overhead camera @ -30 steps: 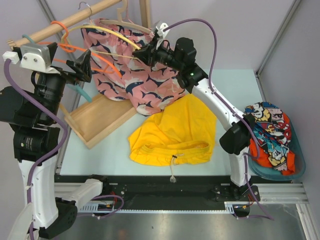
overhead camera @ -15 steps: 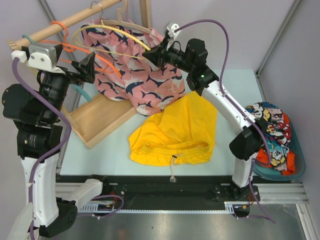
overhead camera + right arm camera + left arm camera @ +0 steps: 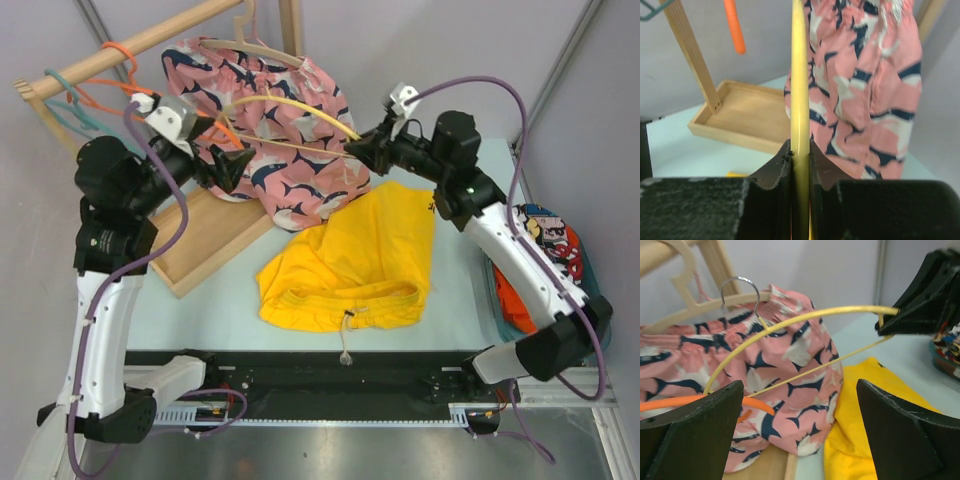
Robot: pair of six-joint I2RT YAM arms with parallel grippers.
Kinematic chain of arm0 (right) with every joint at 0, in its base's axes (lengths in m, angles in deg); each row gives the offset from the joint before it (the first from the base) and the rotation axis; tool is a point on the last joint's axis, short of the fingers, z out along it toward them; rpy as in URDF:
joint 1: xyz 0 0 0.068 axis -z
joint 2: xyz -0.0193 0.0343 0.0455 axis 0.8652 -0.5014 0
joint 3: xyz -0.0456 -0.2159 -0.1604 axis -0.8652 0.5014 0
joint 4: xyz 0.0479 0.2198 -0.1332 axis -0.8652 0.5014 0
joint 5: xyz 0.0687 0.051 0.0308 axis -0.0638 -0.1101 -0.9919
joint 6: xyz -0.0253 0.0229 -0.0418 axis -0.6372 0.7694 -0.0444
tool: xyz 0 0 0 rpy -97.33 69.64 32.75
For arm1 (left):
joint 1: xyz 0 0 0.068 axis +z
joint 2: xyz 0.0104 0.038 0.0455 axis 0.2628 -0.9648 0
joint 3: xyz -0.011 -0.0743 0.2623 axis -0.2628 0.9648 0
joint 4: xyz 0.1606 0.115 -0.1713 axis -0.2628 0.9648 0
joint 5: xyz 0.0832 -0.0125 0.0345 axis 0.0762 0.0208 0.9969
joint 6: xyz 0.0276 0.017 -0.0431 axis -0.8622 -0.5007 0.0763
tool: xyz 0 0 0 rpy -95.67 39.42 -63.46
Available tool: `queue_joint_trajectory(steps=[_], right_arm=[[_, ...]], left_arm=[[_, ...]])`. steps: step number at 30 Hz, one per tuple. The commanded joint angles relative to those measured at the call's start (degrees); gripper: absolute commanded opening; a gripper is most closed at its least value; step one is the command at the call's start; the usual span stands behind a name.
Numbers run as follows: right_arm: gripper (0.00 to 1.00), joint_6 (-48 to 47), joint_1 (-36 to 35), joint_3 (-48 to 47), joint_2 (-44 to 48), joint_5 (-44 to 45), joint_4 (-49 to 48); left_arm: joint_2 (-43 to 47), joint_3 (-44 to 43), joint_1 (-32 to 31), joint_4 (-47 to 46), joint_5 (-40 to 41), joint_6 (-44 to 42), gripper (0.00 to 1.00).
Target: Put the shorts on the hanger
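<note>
The waistband's opening faces the near edge of the table, so my right gripper should next carry the hanger back from the pink whale shorts and over the yellow shorts' waistband (image 3: 394,300) to let go of it.
The yellow shorts (image 3: 345,265) lie flat on the table, waistband toward the near edge; they also show in the left wrist view (image 3: 865,440). The pale-yellow hanger (image 3: 300,103) hangs in the air in front of the pink whale shorts, off the rod. My right gripper (image 3: 362,148) is shut on its right end; the right wrist view shows the hanger (image 3: 800,75) clamped between the pads of that gripper (image 3: 800,156). My left gripper (image 3: 228,165) is open beside the hanger's left end. In the left wrist view the gripper (image 3: 799,386) is empty, with the hanger (image 3: 805,317) above it.
Pink whale shorts (image 3: 280,130) hang on a beige wooden hanger from the wooden rod (image 3: 150,40). Orange (image 3: 115,55) and teal (image 3: 60,90) hangers are on the rod. The rack's wooden tray base (image 3: 200,240) is at the left. A teal basket (image 3: 590,340) holds the cartoon-print garment (image 3: 545,250).
My right gripper has carried the yellow hanger off the rod, rightward and down over the table. My left arm has swung right toward the hanger's left end.
</note>
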Motion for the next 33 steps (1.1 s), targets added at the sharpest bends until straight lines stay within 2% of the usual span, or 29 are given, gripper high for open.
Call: queue_joint_trajectory(steps=[1, 6, 10, 14, 15, 18, 22, 28, 31, 33], right_arm=[[0.00, -3.79, 3.13, 2.83, 8.04, -1.57, 5.80], [0.00, -8.36, 4.98, 3.45, 15.25, -8.96, 24.69], [0.00, -10.12, 5.07, 6.16, 21.13, -10.19, 40.23], [0.00, -12.75, 5.07, 10.20, 28.60, -12.39, 47.11], [0.00, -13.28, 5.07, 10.83, 31.40, -12.74, 48.00], [0.00, -14.42, 4.89, 13.12, 34.85, -14.67, 51.08], [0.00, -13.82, 4.98, 14.09, 37.14, -16.95, 52.40], [0.00, -11.27, 4.28, 14.18, 37.23, -20.39, 49.77], [0.00, -11.00, 3.49, 14.09, 37.41, -19.86, 48.63], [0.00, -11.00, 2.87, 14.18, 37.32, -19.77, 48.27]], left_arm=[[0.54, 2.44, -3.26, 0.97, -6.82, -3.42, 1.00], [1.33, 6.04, -11.00, 5.98, -2.68, -11.24, 1.00], [4.58, 11.57, -11.27, 6.42, -3.65, -12.92, 1.00], [12.83, 23.32, -11.18, 6.60, -7.42, -18.27, 1.00], [16.77, 25.37, -11.27, 6.42, -8.39, -19.94, 1.00], [20.66, 30.83, -11.18, 9.56, -10.33, -21.97, 1.00], [20.94, 33.64, -11.18, 16.25, -17.68, -26.80, 1.00], [20.24, 39.01, -11.27, 14.51, -21.31, -29.18, 0.99], [17.69, 38.57, -11.27, 17.31, -26.49, -31.02, 0.94], [15.84, 38.66, -11.27, 18.72, -29.47, -31.03, 0.86]])
